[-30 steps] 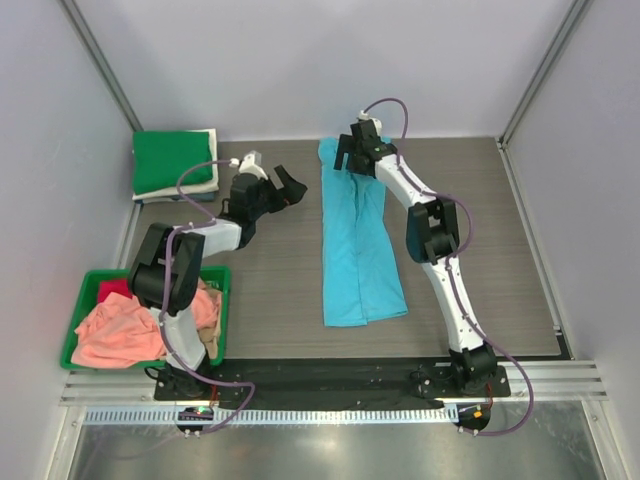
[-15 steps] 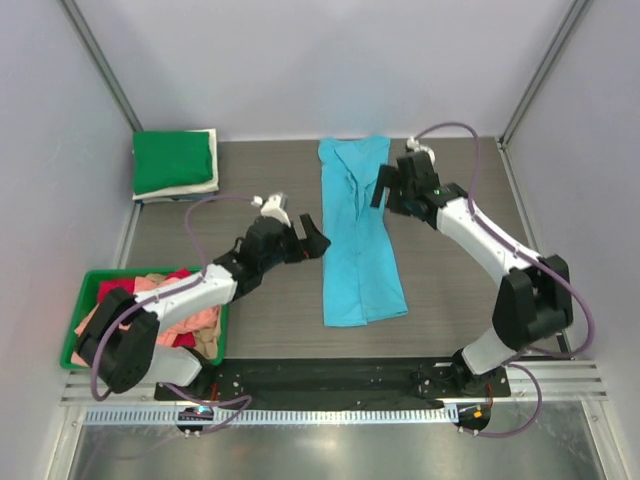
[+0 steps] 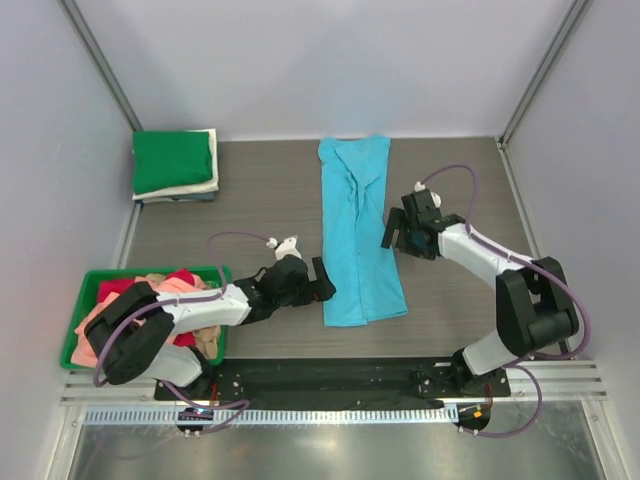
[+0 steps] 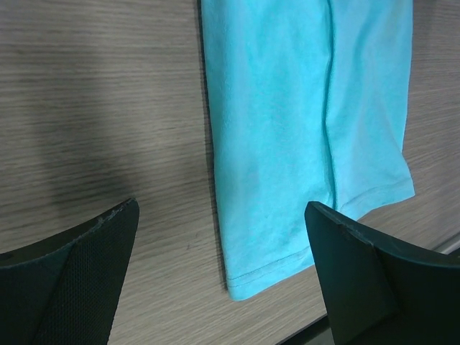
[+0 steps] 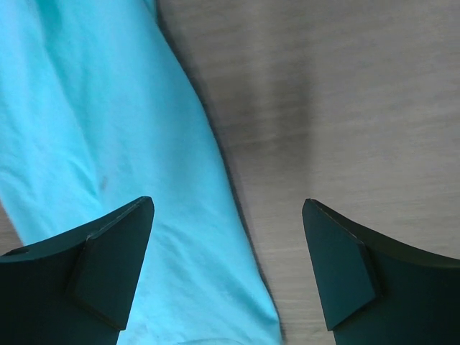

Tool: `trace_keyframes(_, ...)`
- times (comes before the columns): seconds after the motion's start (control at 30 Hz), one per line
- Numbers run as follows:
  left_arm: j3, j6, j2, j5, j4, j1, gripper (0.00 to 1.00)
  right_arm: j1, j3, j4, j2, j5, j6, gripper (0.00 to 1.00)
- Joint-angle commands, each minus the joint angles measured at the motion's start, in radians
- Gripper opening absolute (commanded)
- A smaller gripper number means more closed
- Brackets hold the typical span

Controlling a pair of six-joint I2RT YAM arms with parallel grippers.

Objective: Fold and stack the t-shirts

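The sky-blue t-shirt's near corner [image 3: 402,311] [image 5: 276,335] across from my left gripper is back of my right gripper and below it, so my right gripper needs to move back and down onto it next.
A sky-blue t-shirt [image 3: 355,230] lies folded into a long strip down the middle of the table. My left gripper [image 3: 322,283] is open and empty, low beside the strip's near left corner [image 4: 244,280]. My right gripper [image 3: 392,232] is open and empty at the strip's right edge [image 5: 215,180], about halfway along. A folded green t-shirt [image 3: 172,160] rests on a cream one [image 3: 205,185] at the back left. Salmon-pink [image 3: 190,308] and red [image 3: 178,277] t-shirts lie crumpled in the bin.
A green plastic bin [image 3: 90,285] stands at the near left, beside the left arm. Grey walls close the table on the left, back and right. A black rail runs along the near edge [image 3: 330,375].
Both arms have swung from the far end toward the near end. The left gripper came down to the strip's near left corner; the right moved back along the right edge.
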Motion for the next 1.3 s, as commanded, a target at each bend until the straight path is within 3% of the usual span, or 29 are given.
trace_keyframes(0.0, 0.01, -0.052, 0.024, -0.048, 0.025, -0.019, 0.98, -0.008, -0.123, 0.005, -0.122, 0.047, 0.046, 0.9)
trace_keyframes(0.17, 0.004, -0.053, 0.071, -0.029, 0.054, -0.029, 0.92, -0.008, -0.257, 0.008, -0.266, 0.041, 0.083, 0.88)
trace_keyframes(0.37, -0.007, -0.102, 0.084, -0.026, 0.062, -0.07, 0.87, -0.008, -0.365, 0.011, -0.368, -0.089, 0.135, 0.76)
trace_keyframes(0.63, -0.027, -0.193, -0.004, -0.094, -0.093, -0.138, 0.83, 0.01, -0.532, 0.023, -0.477, -0.23, 0.213, 0.66)
trace_keyframes(0.9, -0.059, -0.259, -0.016, -0.109, -0.093, -0.214, 0.78, 0.064, -0.645, 0.049, -0.564, -0.281, 0.275, 0.39)
trace_keyframes(1.07, -0.056, -0.282, 0.01, -0.117, -0.093, -0.25, 0.77, 0.07, -0.656, 0.045, -0.593, -0.276, 0.287, 0.15)
trace_keyframes(1.17, -0.058, -0.291, 0.022, -0.13, -0.093, -0.253, 0.67, 0.072, -0.652, 0.034, -0.593, -0.282, 0.28, 0.09)
trace_keyframes(1.2, -0.058, -0.291, 0.024, -0.141, -0.093, -0.253, 0.55, 0.072, -0.649, 0.029, -0.595, -0.284, 0.276, 0.08)
trace_keyframes(1.27, -0.052, -0.288, 0.036, -0.163, -0.093, -0.253, 0.42, 0.075, -0.653, 0.019, -0.61, -0.286, 0.275, 0.06)
